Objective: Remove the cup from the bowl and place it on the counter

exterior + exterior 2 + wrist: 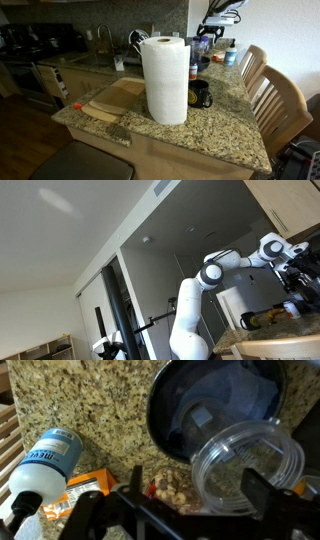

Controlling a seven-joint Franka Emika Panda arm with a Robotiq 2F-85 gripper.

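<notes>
My open gripper moves down and slightly toward the bowl (170, 410) next, over the side of the cup's rim (201, 478) facing the white bottle, as that side lies between my fingers.
In the wrist view the cup (246, 466), a clear greyish tumbler, is seen from above with granite showing through it. Its rim overlaps the near edge of the dark bowl (170, 410), which holds a blue cloth (225, 400). My gripper (197, 485) is open with its fingers wide apart. The right finger stands at the cup and the left finger is well clear of it. I cannot tell whether the cup rests on the counter (90, 400). In an exterior view the gripper (214, 22) hangs over the far end of the counter (215, 130), and the cup and bowl are visible.
A white bottle with a blue label (45, 465) and an orange packet (88, 484) lie left of the gripper. A paper towel roll (165, 80), black mug (201, 95) and wooden cutting board (112, 100) stand on the counter. The arm (215, 270) shows from below.
</notes>
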